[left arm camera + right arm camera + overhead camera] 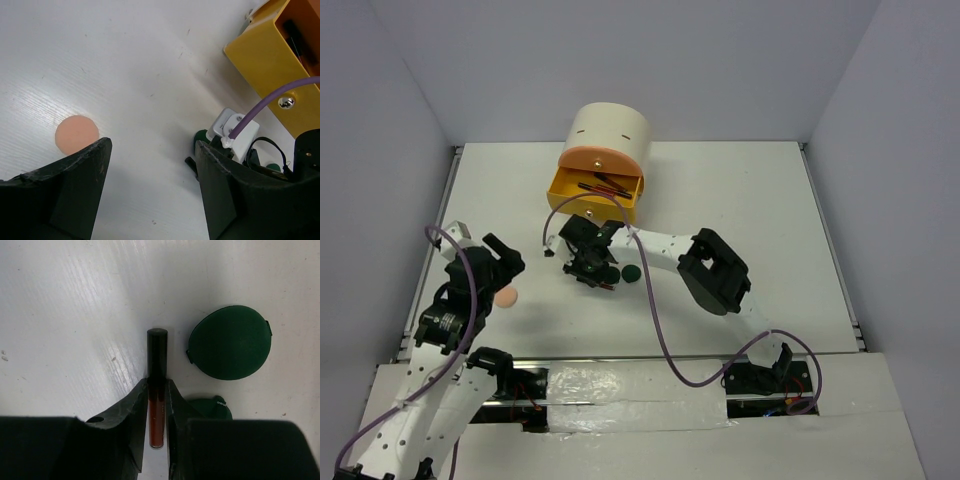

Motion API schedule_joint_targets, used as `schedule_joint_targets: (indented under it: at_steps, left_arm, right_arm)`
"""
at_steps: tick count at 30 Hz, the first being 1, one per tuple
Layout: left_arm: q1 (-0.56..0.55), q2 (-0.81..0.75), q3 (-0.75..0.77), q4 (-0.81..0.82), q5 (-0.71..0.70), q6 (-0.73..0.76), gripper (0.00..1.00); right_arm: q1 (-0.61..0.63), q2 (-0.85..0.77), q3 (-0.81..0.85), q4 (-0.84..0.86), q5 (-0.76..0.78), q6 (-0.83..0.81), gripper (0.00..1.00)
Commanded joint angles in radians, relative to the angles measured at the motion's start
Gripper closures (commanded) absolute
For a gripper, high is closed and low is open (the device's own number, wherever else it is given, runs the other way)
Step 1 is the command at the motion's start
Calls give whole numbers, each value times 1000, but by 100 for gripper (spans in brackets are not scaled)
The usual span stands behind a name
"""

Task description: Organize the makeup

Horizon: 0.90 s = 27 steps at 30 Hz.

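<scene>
My right gripper will next lift the stick and carry it outward over the open yellow drawer to let it go, since that drawer of sticks is outward of the gripper.
My right gripper is shut on a thin dark-red stick that lies on the white table; its black cap pokes out past the fingertips. A dark green round disc lies just right of it, and a second disc is partly hidden under the right finger. In the top view the right gripper is in front of the open yellow drawer, with a disc beside it. My left gripper is open and empty, with the peach round puff just beyond its left finger. The puff also shows in the top view.
The cream drum-shaped cabinet stands at the back centre, and its yellow drawer holds dark-red sticks. The drawer's corner also shows in the left wrist view. Grey walls close in the table on both sides and at the back.
</scene>
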Motion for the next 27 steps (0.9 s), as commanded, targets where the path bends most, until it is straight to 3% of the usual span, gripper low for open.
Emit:
schedule_joint_targets:
  at_steps: [1,5,13,15,27]
  left_arm:
    - [4,-18,0,13,-34,-19,20]
    - [5,-34,-5,25,-40,-25,22]
    - [5,-51,-17,62,-28,-29,28]
    - [5,-53,-26,70,-21,-31,29]
    - [5,-4,-68,199,93,-17,29]
  right_arm:
    - [11,18,-39,1,-7,-6,90]
    - [11,-60,-75,8,-105,-20,99]
    - [-15,-276,-41,-88,-476,-171,100]
    - [-21,-331,-36,-105,-510,-233,100]
    - [-81,-474,73,-144,-397,-445,100]
